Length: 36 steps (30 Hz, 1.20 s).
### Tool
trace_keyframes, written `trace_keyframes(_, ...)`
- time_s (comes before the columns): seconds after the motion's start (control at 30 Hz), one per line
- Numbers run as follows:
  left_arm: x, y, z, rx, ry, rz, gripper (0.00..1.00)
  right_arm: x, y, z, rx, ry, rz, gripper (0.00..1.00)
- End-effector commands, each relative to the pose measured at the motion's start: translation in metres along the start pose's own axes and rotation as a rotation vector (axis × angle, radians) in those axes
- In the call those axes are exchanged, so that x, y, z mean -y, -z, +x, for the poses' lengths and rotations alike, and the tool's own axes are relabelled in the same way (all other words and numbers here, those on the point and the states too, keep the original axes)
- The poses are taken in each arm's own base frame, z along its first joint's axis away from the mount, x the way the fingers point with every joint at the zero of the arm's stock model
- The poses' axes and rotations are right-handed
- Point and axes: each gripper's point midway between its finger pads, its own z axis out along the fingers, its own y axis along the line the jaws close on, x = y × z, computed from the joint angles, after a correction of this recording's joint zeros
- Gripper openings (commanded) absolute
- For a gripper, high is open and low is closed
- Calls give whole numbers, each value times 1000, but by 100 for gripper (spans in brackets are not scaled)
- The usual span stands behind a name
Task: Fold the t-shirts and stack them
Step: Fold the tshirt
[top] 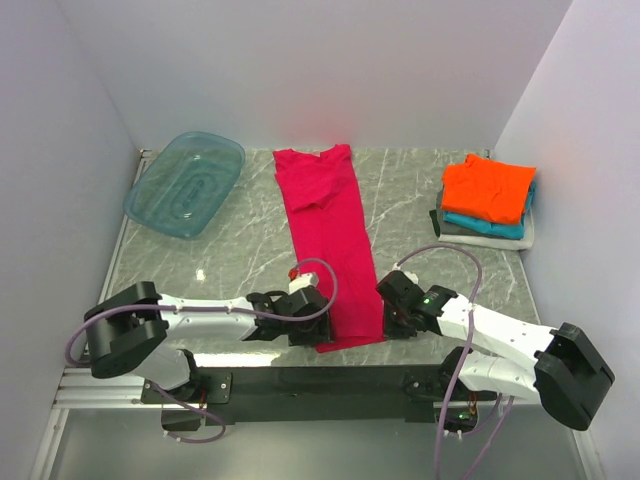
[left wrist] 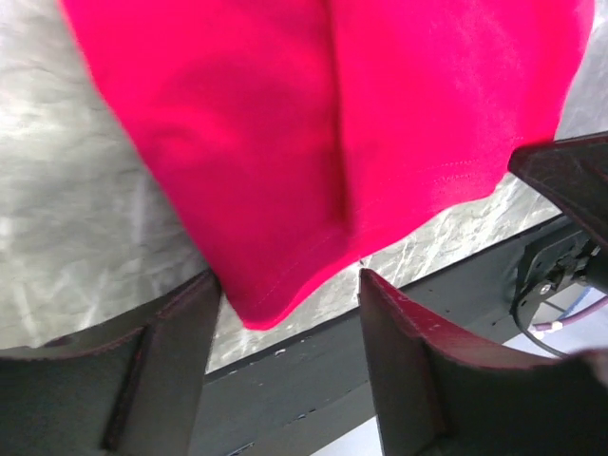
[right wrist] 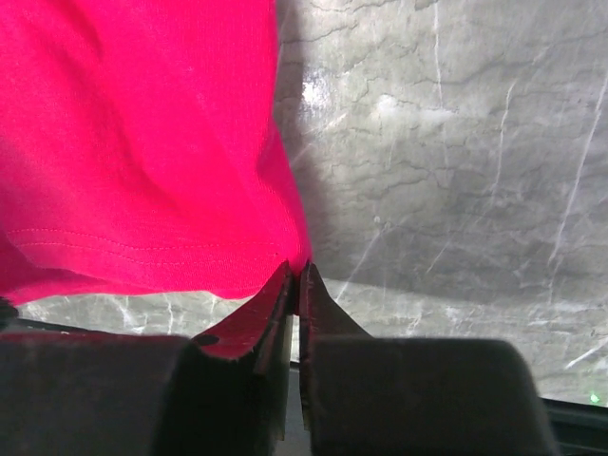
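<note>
I will move my right gripper up and outward with the hem and release it well short of the collar, as the crimson t-shirt lies in a long strip.
A crimson t-shirt (top: pixel 325 230) lies folded into a long strip down the middle of the table, collar at the far end. My left gripper (top: pixel 305 325) is at its near left hem corner. In the left wrist view this gripper (left wrist: pixel 287 280) is open, with the corner of the shirt (left wrist: pixel 313 123) between its fingers. My right gripper (top: pixel 388 310) is at the near right hem corner. The right wrist view shows it (right wrist: pixel 297 271) shut, pinching the hem edge of the shirt (right wrist: pixel 133 142). At the back right is a stack: orange t-shirt (top: pixel 488 188) on top, teal t-shirt (top: pixel 490 225) under it, grey-white t-shirt (top: pixel 450 222) lowest.
A translucent teal plastic tub (top: pixel 185 183) sits at the back left. The black base rail (top: pixel 320 385) runs along the near edge just behind both grippers. White walls close in the table on the left, back and right.
</note>
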Motion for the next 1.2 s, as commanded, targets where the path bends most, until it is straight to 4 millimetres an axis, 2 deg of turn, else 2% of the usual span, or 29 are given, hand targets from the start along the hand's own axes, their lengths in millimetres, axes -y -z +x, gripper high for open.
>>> trace_keyframes(0.0, -20, -9, 22, -57, -14, -100, 65, -5, 4, -5, 18, 5, 3, 6)
trace_keyframes(0.13, -27, -9, 31, -67, -26, -155, 60, -6, 6, -5, 15, 9, 0, 2)
trace_keyframes(0.27, -43, -7, 42, -74, -39, -234, 57, -8, 8, -6, 18, 11, -4, 2)
trace_keyframes(0.37, -54, -6, 49, -75, -42, -278, 51, -8, 8, -5, 18, 7, -7, 1)
trace_keyframes(0.4, -56, -5, 49, -70, -34, -288, 48, -9, 8, -4, 17, 9, -9, 0)
trace_keyframes(0.5, -67, -2, 47, -48, -27, -329, 47, -9, 8, -3, 14, 11, -13, 0)
trace_keyframes(0.77, -72, -6, 35, 22, -22, -369, 47, -14, 7, -2, 8, 18, -23, 0)
trace_keyframes(0.9, -89, -1, 29, 61, -23, -444, 36, -16, 8, -1, 6, 21, -29, 0)
trace_keyframes(1.17, -99, 3, 26, 80, -48, -490, 8, -20, 12, 1, 0, 32, -40, 0)
